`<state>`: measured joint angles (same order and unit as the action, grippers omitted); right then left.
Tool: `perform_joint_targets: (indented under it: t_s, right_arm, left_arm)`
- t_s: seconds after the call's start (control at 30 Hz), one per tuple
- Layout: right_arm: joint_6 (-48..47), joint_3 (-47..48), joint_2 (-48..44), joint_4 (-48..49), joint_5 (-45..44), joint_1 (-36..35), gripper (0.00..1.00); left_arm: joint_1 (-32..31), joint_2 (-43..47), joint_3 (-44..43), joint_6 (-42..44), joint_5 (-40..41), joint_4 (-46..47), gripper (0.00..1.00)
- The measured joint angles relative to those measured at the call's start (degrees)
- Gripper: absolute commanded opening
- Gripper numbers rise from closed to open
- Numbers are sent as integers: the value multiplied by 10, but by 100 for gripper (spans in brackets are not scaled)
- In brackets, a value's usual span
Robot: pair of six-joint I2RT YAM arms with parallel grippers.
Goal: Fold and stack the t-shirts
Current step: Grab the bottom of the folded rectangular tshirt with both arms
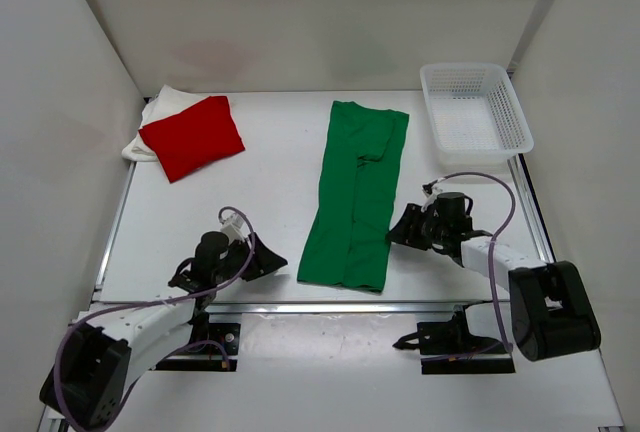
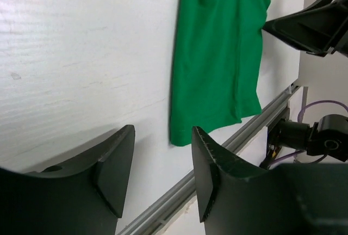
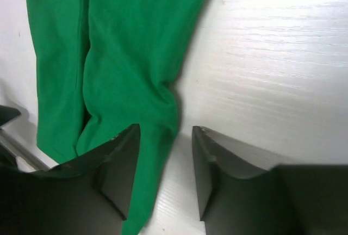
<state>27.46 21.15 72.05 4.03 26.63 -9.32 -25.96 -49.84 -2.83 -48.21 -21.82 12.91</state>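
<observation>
The left gripper lowers and slides toward the green shirt next until its fingers are on both sides of the closest hem corner, then closes.
A green t-shirt (image 1: 355,197), folded into a long strip, lies along the middle of the table. At the back left a folded red t-shirt (image 1: 192,135) rests on a white one (image 1: 160,110). My left gripper (image 1: 266,258) is low by the green shirt's near left corner, open and empty (image 2: 163,159), with the shirt (image 2: 217,55) just beyond its fingertips. At the strip's right edge my right gripper (image 1: 400,224) is also open (image 3: 166,164). The edge of the green cloth (image 3: 119,44) lies between its spread jaws, unpinched.
A white mesh basket (image 1: 475,107) stands at the back right corner. A metal rail (image 1: 330,304) runs along the table's near edge, just in front of the green shirt's hem. White walls close in the left, right and back sides.
</observation>
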Motion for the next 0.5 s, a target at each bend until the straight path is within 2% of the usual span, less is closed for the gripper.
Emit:
perform_joint_targets:
  t_s: [0.07,0.17,0.37,0.5]
  right_arm:
    - [-6,1,-20,-13,-12,-12,47]
    - [-7,-1,-57,-50,-30,-32,45]
    - [22,-45,-186,-114,-76,-108,44]
    - [70,-88,-257,-151,-94,-165,44]
  left_arm:
    - [1,19,-1,2,4,-9,56]
    - [-14,6,-20,11,15,-24,56]
    - [-82,-129,-86,33,26,-13,52]
    - [-102,-181,-105,41,22,0,43]
